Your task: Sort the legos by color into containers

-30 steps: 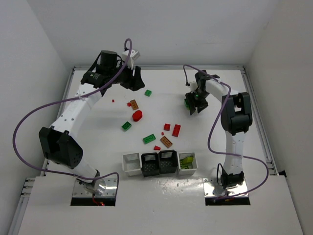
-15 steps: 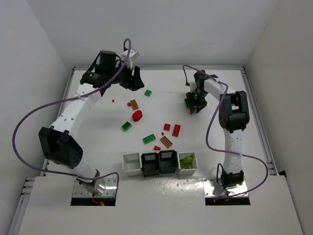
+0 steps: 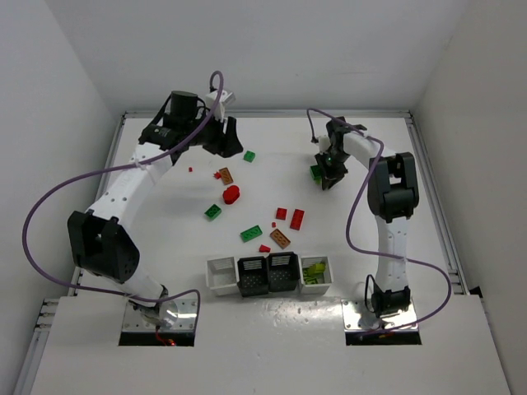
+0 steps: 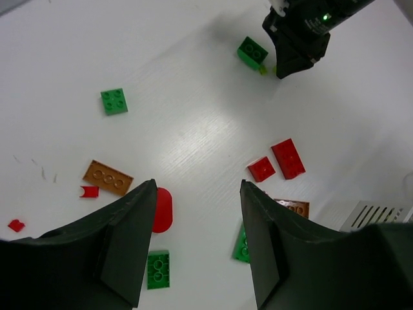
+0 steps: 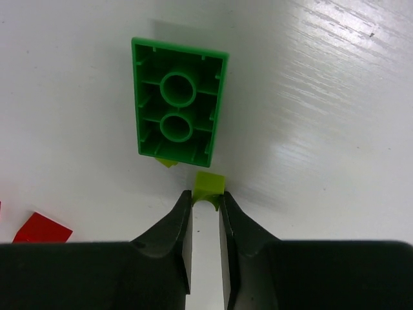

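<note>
I will lift my right gripper back over the white bin already holding yellow-green pieces and drop the lego in from above.
My right gripper (image 5: 206, 197) is down at the table, its fingertips shut on a tiny yellow-green lego (image 5: 210, 184). Just beyond it lies a dark green brick (image 5: 179, 100), hollow side up, with another yellow-green bit (image 5: 167, 162) peeking from under its edge. From above, this gripper (image 3: 328, 177) is at the back right. My left gripper (image 4: 197, 187) hangs open and empty above scattered legos: a red rounded piece (image 4: 162, 210), an orange-brown plate (image 4: 108, 177), a green square (image 4: 114, 101). The containers (image 3: 221, 276) stand in a row at the front middle.
More legos lie mid-table: red bricks (image 3: 297, 219), a green one (image 3: 251, 234), an orange-brown plate (image 3: 280, 239), a green brick (image 3: 212, 212). The right white bin (image 3: 314, 274) holds yellow-green pieces. A red chip (image 5: 42, 230) lies left of my right fingers. Walls close in the table.
The right jaws have closed from apart onto the yellow-green lego, and that wrist dropped slightly toward the table. The left arm has barely moved.
</note>
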{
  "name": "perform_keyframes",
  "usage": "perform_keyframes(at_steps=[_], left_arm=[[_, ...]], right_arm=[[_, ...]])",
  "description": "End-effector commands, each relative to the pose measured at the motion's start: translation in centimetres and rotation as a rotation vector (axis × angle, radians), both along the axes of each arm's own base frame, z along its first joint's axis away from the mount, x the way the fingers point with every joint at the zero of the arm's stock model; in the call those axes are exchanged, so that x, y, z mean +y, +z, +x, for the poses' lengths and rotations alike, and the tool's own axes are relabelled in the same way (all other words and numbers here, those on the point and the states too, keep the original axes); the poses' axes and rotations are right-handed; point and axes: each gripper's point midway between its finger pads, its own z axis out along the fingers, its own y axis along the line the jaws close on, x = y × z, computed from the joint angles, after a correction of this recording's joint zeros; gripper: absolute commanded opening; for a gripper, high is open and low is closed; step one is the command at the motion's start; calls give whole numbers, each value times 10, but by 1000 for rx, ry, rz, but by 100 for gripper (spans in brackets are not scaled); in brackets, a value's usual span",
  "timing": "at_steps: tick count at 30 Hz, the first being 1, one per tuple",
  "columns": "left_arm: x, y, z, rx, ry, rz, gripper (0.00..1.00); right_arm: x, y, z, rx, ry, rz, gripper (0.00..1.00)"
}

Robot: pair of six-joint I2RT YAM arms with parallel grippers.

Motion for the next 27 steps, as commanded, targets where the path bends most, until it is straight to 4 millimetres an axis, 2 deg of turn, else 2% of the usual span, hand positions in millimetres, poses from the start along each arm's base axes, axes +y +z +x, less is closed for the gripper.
perform_keyframes(at_steps=[1,2,4,5,6,8,9,11,12,13,14,18,19,20,21,22,27], left_arm=[[3,-10,4,8,21,-23,60],[2,-8,4,4,32,-42,60],[-4,-19,-2,37,41,-58,60],[-8,-19,-6,38,47,-67,60],[-19,-28,-10,52,54,-63,60],[-33,-23,-16,30,62,-87,60],[-48,-28,-23,36,45,-90,60],[-55,-40,-29,48,76,-89,60],[-70,-43,-34,72,71,-105,60],[-74,-48,-32,75,90,-101,60],[-82,-59,-29,112,102,-99,60],[-101,-70,-16,162,132,-111,60],[-105,-86,-11,204,147,-105,60],[-113,-82,-7,205,122,-121,60],[-117,-84,-4,222,122,-130,60],[-124,-87,4,235,120,-140,60],[-151,-97,14,242,89,-133,60]], right_arm=[[7,23,6,-57,54,30,0],[8,45,3,-86,56,44,0],[10,67,-10,-96,66,98,0],[11,80,-15,-114,80,110,0],[14,107,-27,-152,100,144,0],[22,129,-45,-190,162,181,0],[24,161,-53,-273,193,206,0],[38,178,-77,-310,280,271,0],[41,186,-90,-319,314,287,0],[49,205,-105,-369,367,306,0],[52,202,-122,-354,415,316,0],[72,213,-173,-419,633,342,0],[74,211,-188,-406,681,340,0],[81,203,-207,-381,752,346,0],[81,206,-221,-399,815,343,0],[87,197,-236,-378,879,342,0],[93,179,-277,-321,1081,308,0]])
